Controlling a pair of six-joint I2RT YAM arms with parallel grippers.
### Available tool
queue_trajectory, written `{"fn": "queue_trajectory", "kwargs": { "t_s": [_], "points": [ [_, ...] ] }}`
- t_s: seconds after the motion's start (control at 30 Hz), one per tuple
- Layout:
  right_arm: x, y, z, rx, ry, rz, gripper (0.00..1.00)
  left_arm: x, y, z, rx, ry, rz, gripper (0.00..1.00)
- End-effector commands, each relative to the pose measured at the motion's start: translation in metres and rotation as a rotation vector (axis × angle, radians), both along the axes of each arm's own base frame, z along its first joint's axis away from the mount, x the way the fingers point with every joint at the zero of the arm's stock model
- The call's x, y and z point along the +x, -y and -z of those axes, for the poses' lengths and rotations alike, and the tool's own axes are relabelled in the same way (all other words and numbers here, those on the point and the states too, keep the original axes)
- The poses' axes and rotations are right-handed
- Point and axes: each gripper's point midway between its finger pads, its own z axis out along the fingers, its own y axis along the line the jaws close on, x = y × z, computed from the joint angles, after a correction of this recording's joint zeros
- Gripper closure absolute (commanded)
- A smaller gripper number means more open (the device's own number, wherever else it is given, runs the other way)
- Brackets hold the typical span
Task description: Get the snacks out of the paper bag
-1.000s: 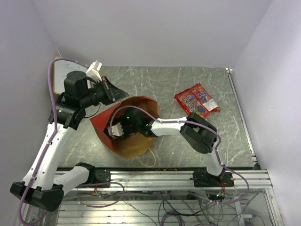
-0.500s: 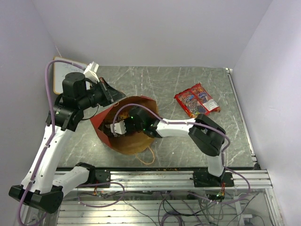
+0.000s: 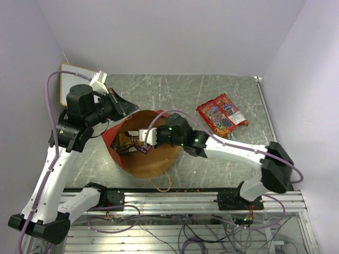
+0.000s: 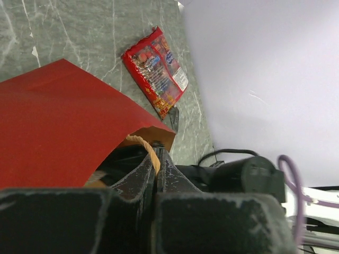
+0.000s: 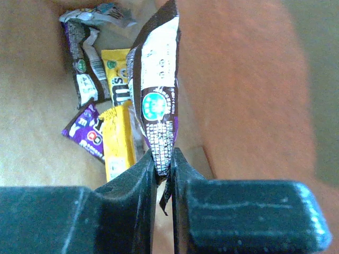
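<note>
My right gripper rises from the bag next and swings across. It then lowers the candy pack and releases it on the tabletop beside the red bag of sweets, since that spot is bare.
The red paper bag (image 3: 114, 142) lies on the table with its brown inside (image 3: 153, 161) open upward. My left gripper (image 3: 128, 107) is shut on the bag's twisted paper handle (image 4: 148, 150) at the far rim. My right gripper (image 3: 142, 143) reaches into the bag and is shut on a brown and white candy pack (image 5: 158, 100), held by its end. Yellow (image 5: 117, 145), purple (image 5: 85, 130) and brown (image 5: 85, 69) candy packs lie on the bag's floor below it. One large red bag of sweets lies outside on the table at the right; it also shows in the left wrist view (image 4: 157, 70).
A white board (image 3: 68, 84) leans at the far left corner. The bag's second handle loop (image 3: 163, 182) hangs toward the near table edge. The metal rail (image 3: 175, 198) runs along the front, walls close in on three sides.
My right arm has drawn back to the right and its gripper has risen inside the bag, now holding the brown and white pack. My left gripper has shifted slightly left, still on the handle.
</note>
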Motion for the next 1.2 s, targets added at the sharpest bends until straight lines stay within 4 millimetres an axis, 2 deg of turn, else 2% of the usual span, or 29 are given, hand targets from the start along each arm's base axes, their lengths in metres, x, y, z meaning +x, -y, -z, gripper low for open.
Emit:
{"fn": "queue_trajectory", "kwargs": {
  "t_s": [0.0, 0.07, 0.13, 0.27, 0.37, 0.5, 0.53, 0.6, 0.7, 0.77, 0.83, 0.9, 0.97, 1.03, 1.17],
  "points": [
    [-0.018, 0.032, -0.011, 0.051, -0.062, 0.049, 0.98, 0.002, 0.000, -0.011, -0.042, 0.043, -0.021, 0.93],
    [-0.023, 0.031, 0.000, 0.047, -0.072, 0.024, 0.98, 0.004, 0.003, -0.010, -0.057, 0.036, -0.009, 0.93],
    [-0.020, 0.019, -0.001, 0.075, -0.120, 0.035, 1.00, 0.005, 0.005, -0.011, -0.062, 0.032, -0.004, 0.93],
    [-0.012, 0.014, -0.023, 0.138, -0.164, 0.106, 1.00, 0.011, 0.004, -0.011, -0.051, 0.029, -0.020, 0.93],
    [-0.021, 0.025, -0.036, 0.145, -0.218, 0.126, 1.00, 0.014, 0.005, -0.009, -0.056, 0.016, -0.024, 0.93],
    [-0.050, 0.049, -0.066, 0.173, -0.392, 0.157, 1.00, 0.017, 0.005, 0.000, -0.044, -0.020, -0.030, 0.93],
    [-0.056, 0.055, -0.066, 0.174, -0.447, 0.181, 1.00, 0.018, 0.004, 0.002, -0.040, -0.024, -0.036, 0.93],
    [-0.066, 0.071, -0.072, 0.209, -0.546, 0.261, 1.00, 0.020, 0.004, 0.005, -0.038, -0.032, -0.045, 0.93],
    [-0.067, 0.093, -0.078, 0.275, -0.640, 0.418, 1.00, 0.024, 0.004, 0.009, -0.036, -0.048, -0.052, 0.93],
    [-0.057, 0.107, -0.086, 0.327, -0.642, 0.536, 1.00, 0.026, 0.002, 0.015, -0.019, -0.075, -0.067, 0.93],
    [-0.040, 0.120, -0.108, 0.382, -0.584, 0.643, 1.00, 0.027, -0.003, 0.023, 0.009, -0.113, -0.094, 0.93],
    [-0.015, 0.137, -0.146, 0.496, -0.496, 0.789, 1.00, 0.026, -0.005, 0.028, 0.016, -0.141, -0.111, 0.93],
    [0.002, 0.153, -0.169, 0.573, -0.418, 0.904, 1.00, 0.025, -0.003, 0.028, -0.009, -0.144, -0.110, 0.93],
    [0.016, 0.172, -0.177, 0.627, -0.349, 1.027, 1.00, 0.024, -0.002, 0.027, -0.030, -0.138, -0.108, 0.93],
    [0.052, 0.212, -0.168, 0.683, -0.311, 1.212, 1.00, 0.022, -0.001, 0.031, -0.014, -0.153, -0.094, 0.93]
  ]
}}
